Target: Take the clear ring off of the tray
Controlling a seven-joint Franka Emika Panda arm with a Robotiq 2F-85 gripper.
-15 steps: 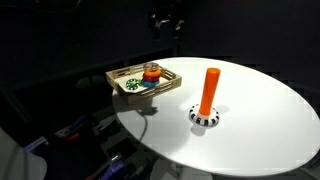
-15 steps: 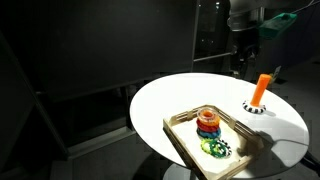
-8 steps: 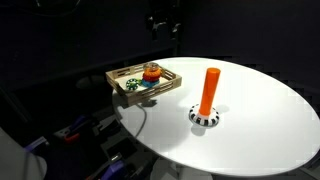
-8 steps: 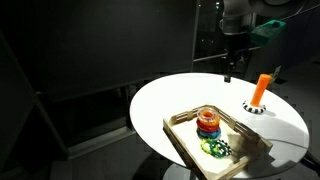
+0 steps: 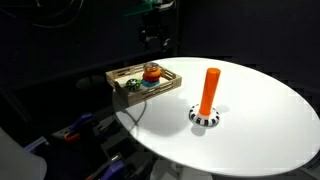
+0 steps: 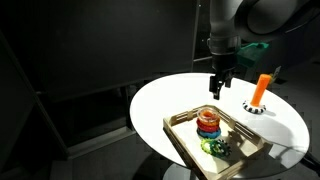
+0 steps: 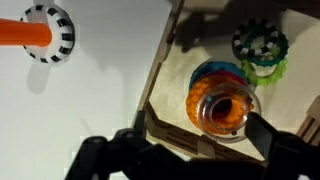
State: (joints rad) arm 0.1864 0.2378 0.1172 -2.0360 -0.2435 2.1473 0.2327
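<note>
My gripper is open and will go down toward the stack until its fingers straddle the clear ring's rim, since that ring is topmost, over the orange one.
The clear ring (image 7: 225,108) lies on top of a stack of coloured rings (image 6: 208,124) in the light wooden tray (image 7: 160,90). The tray shows in both exterior views (image 5: 120,77) (image 6: 182,136). In the wrist view the ring looks like a transparent rim over an orange ring. My gripper (image 7: 190,158) is open and hovers above the stack, its dark fingers still well clear of it and touching nothing. It hangs over the tray in both exterior views (image 5: 152,38) (image 6: 217,86).
A green ring with a black-and-white gear piece (image 7: 260,48) lies in the tray beside the stack. An orange peg on a round black-and-white base (image 5: 208,95) (image 6: 259,92) (image 7: 40,33) stands on the white round table (image 5: 260,120).
The arm has moved a little sideways and has come lower towards the ring stack. The rings and tray have not moved.
</note>
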